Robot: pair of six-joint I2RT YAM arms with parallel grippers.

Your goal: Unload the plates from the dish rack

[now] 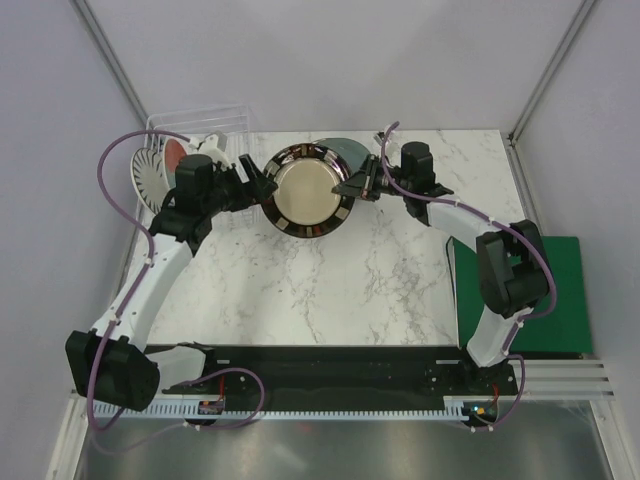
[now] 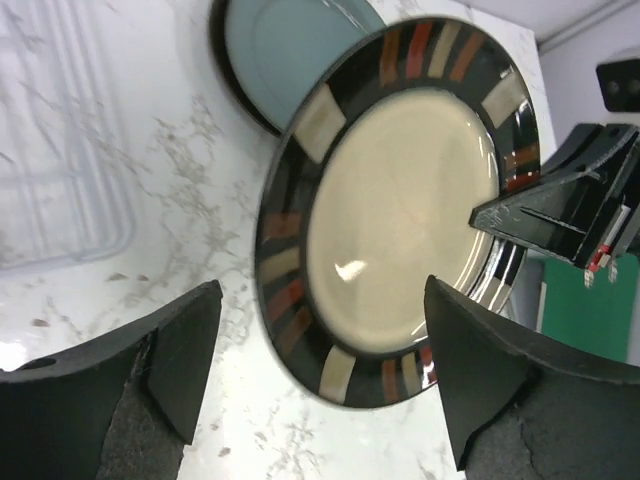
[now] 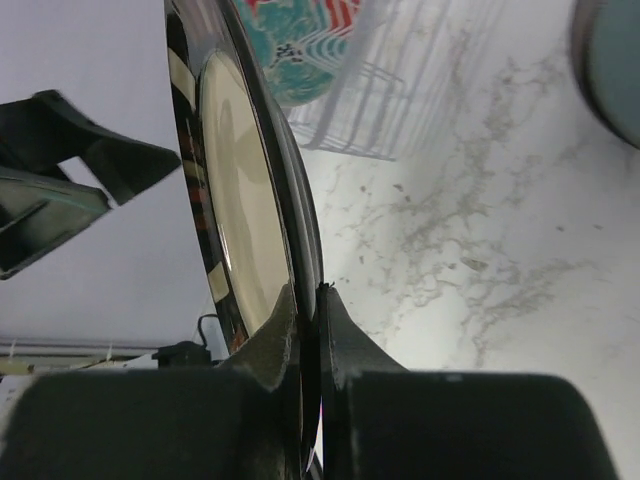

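I will next move my right gripper down and back and let go of the plate on the bare marble, clear of the grey-teal plate (image 1: 352,150).
The black-rimmed cream plate (image 1: 308,192) is in mid-air over the table's back centre. My right gripper (image 1: 352,188) is shut on its right rim; in the right wrist view the plate (image 3: 240,200) is edge-on between the fingers. My left gripper (image 1: 258,185) is open at the plate's left rim, and the jaws stand wide apart around the rim (image 2: 340,385) without touching it. The grey-teal plate (image 1: 352,150) lies flat on the table behind, with a dark rim under it. The dish rack (image 1: 200,125) at the back left holds the red flowered plate (image 3: 300,40) and the striped white plate (image 1: 150,172).
A flat green board (image 1: 560,290) lies at the right edge of the marble table. The rack's clear tray (image 2: 60,150) is to the left of the held plate. Grey walls close in the back and sides.
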